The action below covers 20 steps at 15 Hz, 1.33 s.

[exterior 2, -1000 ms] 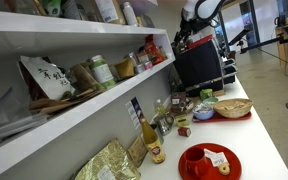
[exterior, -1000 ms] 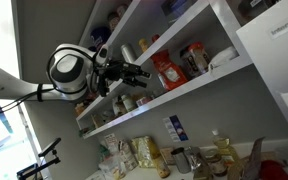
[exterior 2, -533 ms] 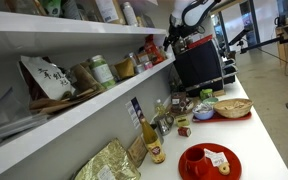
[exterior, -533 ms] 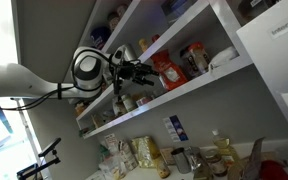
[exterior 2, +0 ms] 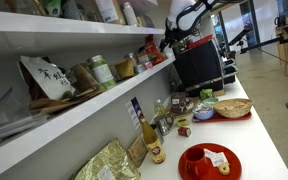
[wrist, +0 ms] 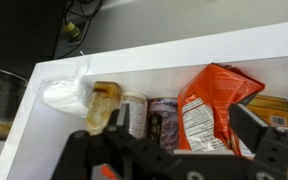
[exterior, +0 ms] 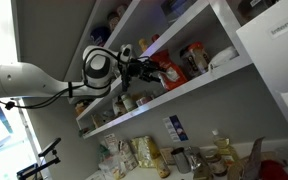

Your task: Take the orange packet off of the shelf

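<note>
The orange packet (wrist: pixel 214 105) is ahead of my gripper, off-center to the right in the wrist view. I need to move that way, push in and close around it.
The orange packet (wrist: pixel 214 105) stands upright on the white shelf (wrist: pixel 184 55), its white label patch facing me in the wrist view. It also shows in an exterior view (exterior: pixel 172 72), on the lowest shelf board (exterior: pixel 189 92). My gripper (wrist: pixel 176 132) is open, level with the shelf. Its dark fingers (wrist: pixel 252 128) reach either side of the packet and the cans beside it, without touching. The packet stands nearer the right finger. In an exterior view the gripper (exterior: pixel 152 72) is just left of the packet. In another exterior view the gripper (exterior 2: pixel 170 44) is at the far end of the shelf (exterior 2: pixel 84 108).
Beside the packet stand two cans (wrist: pixel 149 115), an amber jar (wrist: pixel 106 100) and a white plastic bag (wrist: pixel 64 92). Jars and packets fill the shelf (exterior 2: pixel 94 72). Below is a countertop with bottles, a red plate (exterior 2: pixel 209 160) and a dark machine (exterior 2: pixel 196 65).
The arm has moved along the shelf towards the orange packet, bringing the open gripper right up beside it. The packet has not moved.
</note>
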Available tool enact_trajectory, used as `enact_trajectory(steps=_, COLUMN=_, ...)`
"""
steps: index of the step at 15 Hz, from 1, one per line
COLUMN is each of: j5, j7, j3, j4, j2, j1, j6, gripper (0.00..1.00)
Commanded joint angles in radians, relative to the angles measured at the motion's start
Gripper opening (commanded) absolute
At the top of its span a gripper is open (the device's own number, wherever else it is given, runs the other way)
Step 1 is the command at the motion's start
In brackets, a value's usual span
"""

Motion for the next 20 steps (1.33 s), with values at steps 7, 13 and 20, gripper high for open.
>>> enact_trajectory(steps=7, j5=0.085, j7=-0.080, j3=-0.015, j4=0.177, j2=0.112, j1=0.042, j6=-0.068, gripper=1.00)
enact_trajectory(steps=13, j5=0.110, j7=-0.113, j3=-0.013, j4=0.248, j2=0.159, j1=0.039, j6=-0.124, gripper=1.00)
enact_trajectory(steps=20, j5=0.106, j7=-0.130, j3=-0.015, j4=0.301, j2=0.203, j1=0.040, j6=-0.137, gripper=0.94)
